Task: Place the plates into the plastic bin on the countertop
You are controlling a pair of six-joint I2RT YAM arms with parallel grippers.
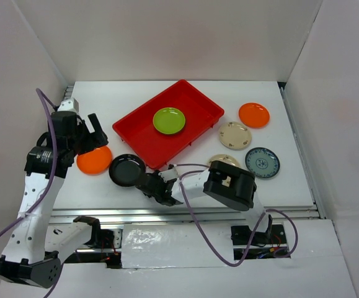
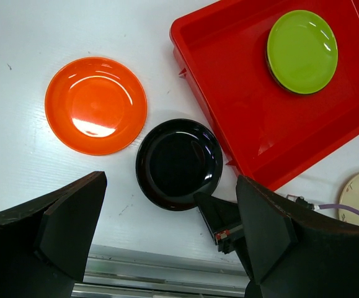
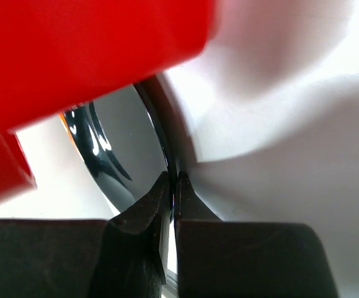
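Note:
I need to move my right gripper up, outward and then down onto the lime green plate (image 1: pixel 168 120) to release the black plate (image 1: pixel 128 169), since the bin's side is between them.
My right gripper (image 1: pixel 149 184) (image 3: pixel 173 177) is shut on the near right rim of the black plate (image 1: pixel 128 169) (image 3: pixel 120 139), which lies on the countertop (image 1: pixel 105 99) beside the red plastic bin (image 1: pixel 198 107) (image 2: pixel 241 118). A lime green plate (image 1: pixel 168 120) (image 2: pixel 302 51) lies inside the bin. My left gripper (image 1: pixel 95 133) (image 2: pixel 170 180) hangs open over the left side, above an orange plate (image 1: pixel 94 160) (image 2: pixel 96 105) and the black plate (image 2: pixel 179 163). Nothing is between the left fingers.
Right of the bin lie a second orange plate (image 1: pixel 254 115), a beige speckled plate (image 1: pixel 235 135) and a blue-white patterned plate (image 1: pixel 262 162). Another beige plate (image 1: pixel 222 159) is half hidden behind the right arm. White walls close in the countertop.

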